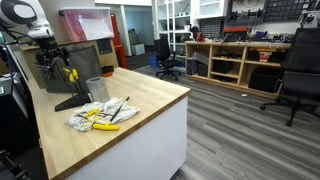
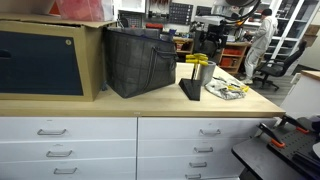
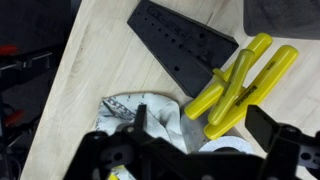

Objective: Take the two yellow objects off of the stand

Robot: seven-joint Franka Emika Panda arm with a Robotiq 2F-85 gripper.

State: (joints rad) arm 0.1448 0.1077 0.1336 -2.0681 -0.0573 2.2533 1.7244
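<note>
I should next lower my gripper around the uppermost yellow handle [image 3: 233, 88] and close, since that handle crosses on top and lies below, between my gripper's open fingers.
The yellow objects [image 3: 240, 82] hang together on the dark stand [image 3: 180, 45], their yellow handles crossing above its slanted panel. In both exterior views they show as a yellow spot [image 1: 71, 73] [image 2: 193, 60] on the stand [image 1: 66, 88] [image 2: 189, 88]. My gripper [image 3: 200, 118] is open and empty. It hovers just above the yellow handles, one dark finger on each side, touching nothing. In an exterior view the gripper [image 1: 48, 55] is up beside the stand.
A grey metal cup [image 1: 96, 88] [image 3: 225, 152] stands next to the stand. A white cloth [image 1: 100, 115] [image 3: 140, 108] with longer yellow-handled tools [image 1: 104, 124] lies near the table's front edge. A black bag [image 2: 140, 60] and a cabinet box [image 2: 45, 60] stand behind.
</note>
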